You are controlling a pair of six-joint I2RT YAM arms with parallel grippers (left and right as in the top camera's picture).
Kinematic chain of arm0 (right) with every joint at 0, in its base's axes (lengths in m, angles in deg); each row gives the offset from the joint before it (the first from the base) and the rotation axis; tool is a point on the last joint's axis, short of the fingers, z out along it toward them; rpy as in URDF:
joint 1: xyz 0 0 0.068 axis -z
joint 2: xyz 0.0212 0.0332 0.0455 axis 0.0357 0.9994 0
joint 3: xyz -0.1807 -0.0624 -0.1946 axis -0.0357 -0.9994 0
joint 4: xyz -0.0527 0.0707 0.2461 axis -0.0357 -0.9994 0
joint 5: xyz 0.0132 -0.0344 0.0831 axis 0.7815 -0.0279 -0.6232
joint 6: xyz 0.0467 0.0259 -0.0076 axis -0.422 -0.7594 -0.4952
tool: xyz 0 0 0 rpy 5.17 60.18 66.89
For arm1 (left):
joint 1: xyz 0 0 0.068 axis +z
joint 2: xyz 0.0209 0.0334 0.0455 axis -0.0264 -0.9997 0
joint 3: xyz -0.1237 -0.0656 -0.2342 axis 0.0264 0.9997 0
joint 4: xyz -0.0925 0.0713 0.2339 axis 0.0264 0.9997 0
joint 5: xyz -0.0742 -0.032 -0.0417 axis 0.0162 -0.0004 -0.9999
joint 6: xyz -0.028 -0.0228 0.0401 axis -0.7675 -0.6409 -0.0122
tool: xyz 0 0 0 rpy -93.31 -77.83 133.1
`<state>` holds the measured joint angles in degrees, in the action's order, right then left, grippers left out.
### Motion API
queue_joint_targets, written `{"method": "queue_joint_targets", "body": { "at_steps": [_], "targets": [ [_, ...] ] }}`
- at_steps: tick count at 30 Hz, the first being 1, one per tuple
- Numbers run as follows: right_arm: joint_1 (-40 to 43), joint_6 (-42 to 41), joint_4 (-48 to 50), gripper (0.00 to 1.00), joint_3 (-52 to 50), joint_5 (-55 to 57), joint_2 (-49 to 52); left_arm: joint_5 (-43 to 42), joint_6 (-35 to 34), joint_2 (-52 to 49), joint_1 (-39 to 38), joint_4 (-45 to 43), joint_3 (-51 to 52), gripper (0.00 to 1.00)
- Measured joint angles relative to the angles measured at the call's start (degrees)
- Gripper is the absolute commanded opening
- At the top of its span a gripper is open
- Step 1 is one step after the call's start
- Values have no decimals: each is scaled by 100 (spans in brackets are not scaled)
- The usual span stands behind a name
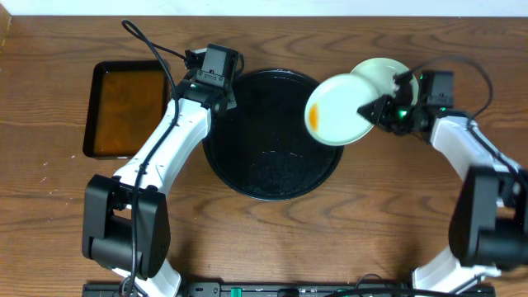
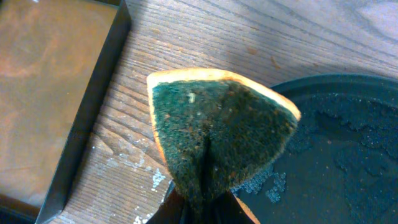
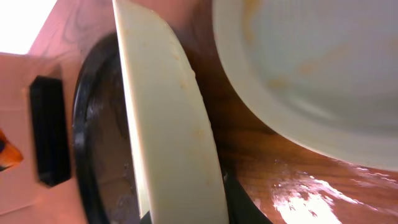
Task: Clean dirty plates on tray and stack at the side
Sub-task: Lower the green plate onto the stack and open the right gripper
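Note:
The right gripper lifts outward over the second pale plate [image 1: 388,76] next, then lowers and releases the green plate's rim, since the second plate already lies beside the tray [image 1: 247,157].
My right gripper [image 1: 376,110] is shut on the rim of a pale green plate [image 1: 340,110], which it holds tilted above the right edge of the round black tray [image 1: 247,157]. An orange sauce smear [image 1: 313,119] marks the plate's left side. In the right wrist view that plate [image 3: 171,118] stands edge-on between my fingers [image 3: 241,202]. A second pale plate [image 1: 386,73] lies on the table behind it, with faint brown smears [image 3: 311,68]. My left gripper [image 1: 216,82] is shut on a green sponge [image 2: 217,130] over the tray's left rim [image 2: 323,84].
A rectangular black pan [image 1: 106,74] of brownish liquid sits left of the tray; its wall [image 2: 87,124] runs close beside the sponge. Water beads [image 2: 373,124] lie on the tray floor. Wet patches [image 3: 305,199] shine on the wooden table near the right gripper.

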<state>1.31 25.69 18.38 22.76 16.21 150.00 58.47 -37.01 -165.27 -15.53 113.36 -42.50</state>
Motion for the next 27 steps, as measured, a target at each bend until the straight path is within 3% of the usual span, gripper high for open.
{"method": "queue_joint_targets", "body": {
  "at_steps": [8,13,22,27],
  "targets": [
    [-1021,752,-308,1,522,1447,-1106,2,0,0,0,-61,0,10],
    [-1775,1250,-352,1,566,2455,-1126,2,0,0,0,-61,0,10],
    [-3399,2479,20,1,566,5246,-1123,2,0,0,0,-63,0,10],
    [-3825,2909,382,1,566,6033,-1123,2,0,0,0,-63,0,10]
  ]
}}
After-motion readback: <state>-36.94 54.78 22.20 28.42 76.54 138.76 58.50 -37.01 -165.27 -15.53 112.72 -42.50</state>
